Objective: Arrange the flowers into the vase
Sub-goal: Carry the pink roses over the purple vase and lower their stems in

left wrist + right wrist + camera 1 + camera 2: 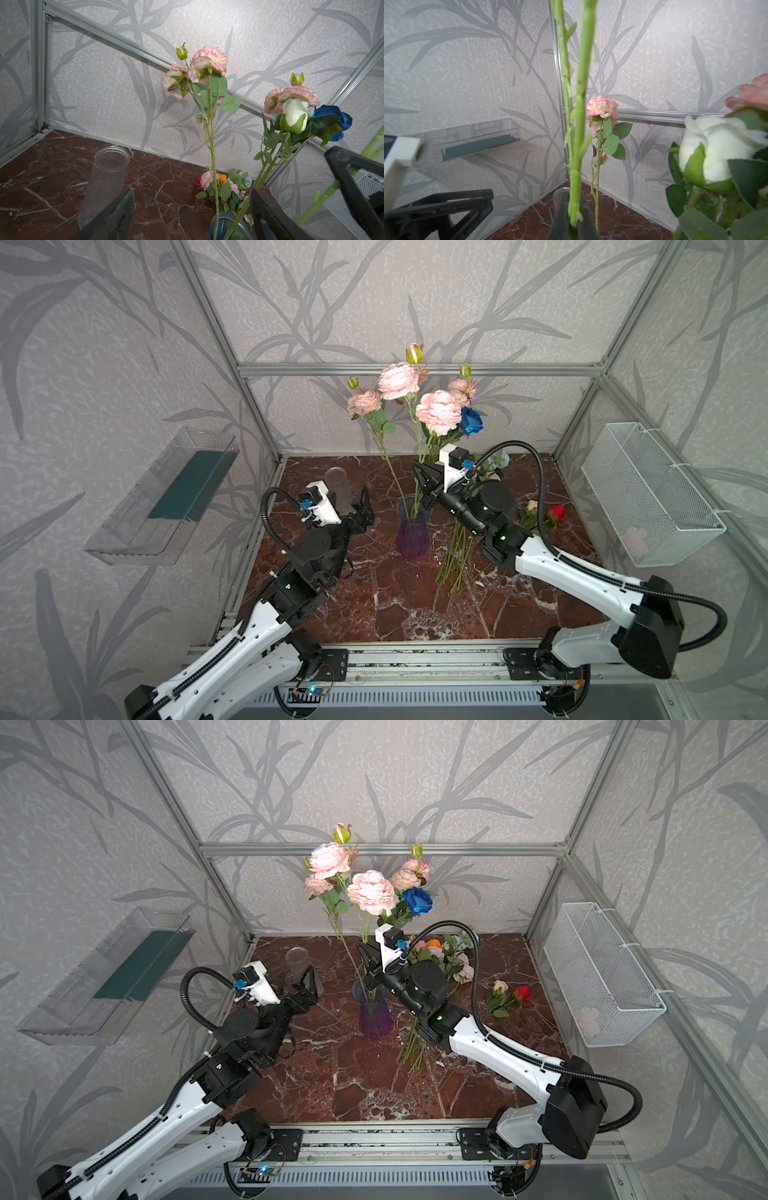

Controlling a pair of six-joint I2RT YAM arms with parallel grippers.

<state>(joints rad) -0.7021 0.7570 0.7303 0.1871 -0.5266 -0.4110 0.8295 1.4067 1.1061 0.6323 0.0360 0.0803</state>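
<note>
I need to bring my right gripper down toward the vase's rim next, tip its fingers downward and let go of the thick green stem inside, because the vase's opening is below.
The purple glass vase stands mid-table. In it stand frilly pink flowers, a blue rose and a white rose. My right gripper hangs just above the vase mouth, shut on a thick green stem. My left gripper is open and empty, to the left of the vase. More flowers lie behind the right arm, their stems on the table.
A clear glass jar stands just beyond my left gripper. A red rose and a cream one lie at the right. A clear wall tray and a white mesh basket hang on the side walls.
</note>
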